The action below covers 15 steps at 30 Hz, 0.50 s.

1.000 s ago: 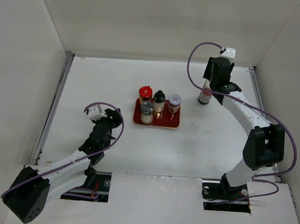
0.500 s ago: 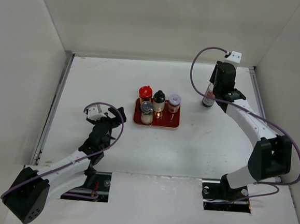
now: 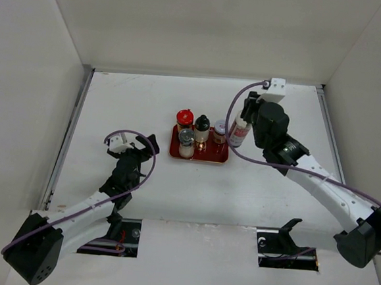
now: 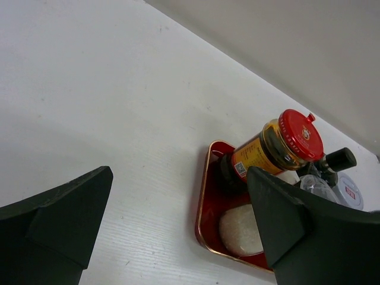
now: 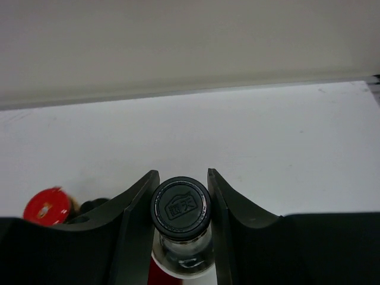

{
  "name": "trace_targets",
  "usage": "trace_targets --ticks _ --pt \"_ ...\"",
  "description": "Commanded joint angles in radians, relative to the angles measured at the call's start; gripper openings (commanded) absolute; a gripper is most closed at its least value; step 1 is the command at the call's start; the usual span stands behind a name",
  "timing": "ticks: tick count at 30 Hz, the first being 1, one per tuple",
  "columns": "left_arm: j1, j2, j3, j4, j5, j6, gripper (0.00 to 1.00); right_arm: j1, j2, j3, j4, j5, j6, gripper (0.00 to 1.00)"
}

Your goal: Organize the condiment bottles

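Observation:
I will next move my right gripper over the tray [image 3: 210, 158] and down to let go of the bottle, because the bare bottom of the tray is below the gripper, to its left in the top view.
My right gripper [image 3: 246, 118] is shut on the tall clear black-capped bottle [image 3: 237, 133], its fingers [image 5: 138, 202] clamping either side of the cap [image 5: 180, 208]. It holds the bottle just right of the red tray [image 3: 210, 158]. On the tray stand the red-capped jar [image 3: 185, 119], the small dark bottle [image 3: 202, 123], the grey-lidded shaker [image 3: 187, 139] and the pale-lidded jar [image 3: 221, 128], which the held bottle partly hides. My left gripper [image 3: 148, 146] is open and empty over the table, left of the tray [image 4: 205, 202], facing the red-capped jar [image 4: 279, 142].
White walls enclose the table on three sides, with a metal rail [image 3: 68, 139] along the left edge. The purple cable [image 3: 231, 122] of the right arm loops close to the tray's right side.
The right arm has carried the tall bottle from the back right leftward, up to the tray's right side. The left gripper's jaws have opened wide and the arm has barely shifted.

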Motion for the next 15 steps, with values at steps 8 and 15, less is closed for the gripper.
trace_targets --ticks 8,15 --pt "0.023 -0.031 0.001 0.025 -0.020 -0.013 1.00 0.165 0.121 0.068 0.188 -0.045 0.035 0.27" --pt "0.023 -0.025 0.012 0.004 -0.014 -0.013 1.00 0.208 0.198 0.053 0.254 -0.045 0.032 0.28"
